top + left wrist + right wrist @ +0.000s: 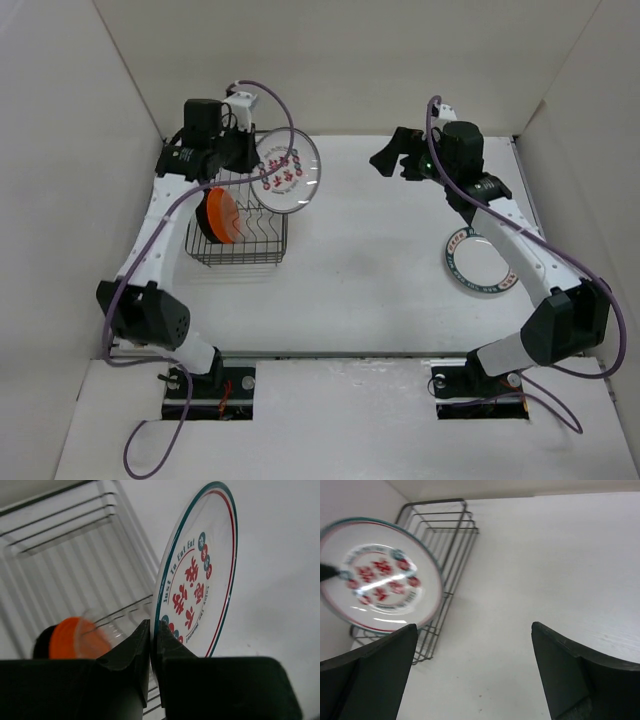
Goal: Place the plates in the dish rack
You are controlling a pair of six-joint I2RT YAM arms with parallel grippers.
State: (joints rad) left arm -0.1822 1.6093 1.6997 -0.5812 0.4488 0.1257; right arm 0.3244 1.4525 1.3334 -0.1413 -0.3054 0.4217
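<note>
The side of the white plate slants across the standing plates. My left gripper needs to turn next and lower it into the open slot of the dish rack, next to the clear glass plate.
My left gripper (250,150) (154,625) is shut on the rim of the white plate with red characters (287,171) (200,580) (380,575). It holds the plate tilted, its face largely up, over the far right end of the dish rack (240,255) (60,530) (450,545). An orange plate (222,215) (67,637) and a black plate (203,215) stand on edge in the rack, with a clear glass plate (102,627) beside the orange one. My right gripper (385,160) (475,627) hangs open to the right of the held plate, apart from it. The green-rimmed white plate (462,270) lies flat on the table at right.
White walls close in the table on the left, back and right. The rack stands near the left wall. My right arm (520,245) passes over the green-rimmed plate's far edge.
</note>
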